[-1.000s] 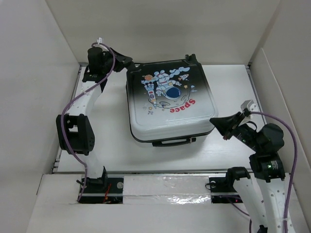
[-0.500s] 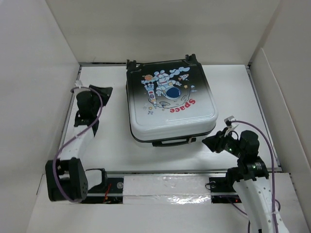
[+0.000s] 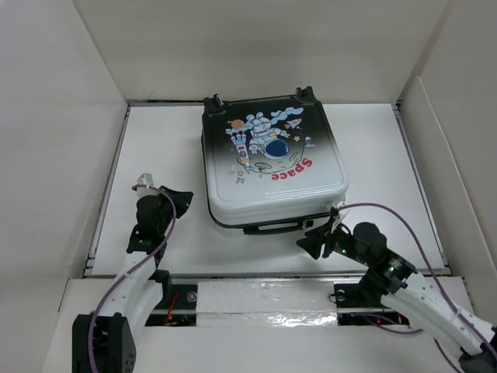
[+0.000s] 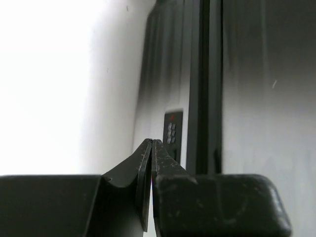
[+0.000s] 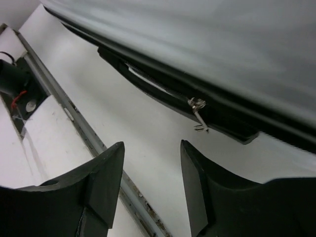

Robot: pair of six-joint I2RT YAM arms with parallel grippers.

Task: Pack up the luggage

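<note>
My right gripper will turn to face the luggage's seam, then move outward to the metal zipper pull (image 5: 198, 114), which hangs ahead of one finger.
The luggage (image 3: 272, 159), a small hard-shell suitcase fading from black to white with an astronaut print and red "Space", lies flat and closed on the white table. Its black handle (image 3: 273, 228) faces the near edge. My left gripper (image 3: 185, 196) is shut and empty, low on the table to the left of the case; its view shows the case's side (image 4: 197, 98). My right gripper (image 3: 304, 242) stands open and empty just in front of the case's near right corner. A metal zipper pull (image 5: 198, 114) hangs from the case's seam ahead of the right gripper (image 5: 152, 144).
White walls enclose the table on the left, back and right. A metal rail (image 3: 264, 273) runs along the table's near edge, with the arm bases behind it. Black caster wheels (image 3: 217, 99) stick out at the case's far side.
Both arms have drawn back toward the near edge and dropped low. The left gripper left the case's far left corner. The right gripper moved left toward the case's near side and opened.
</note>
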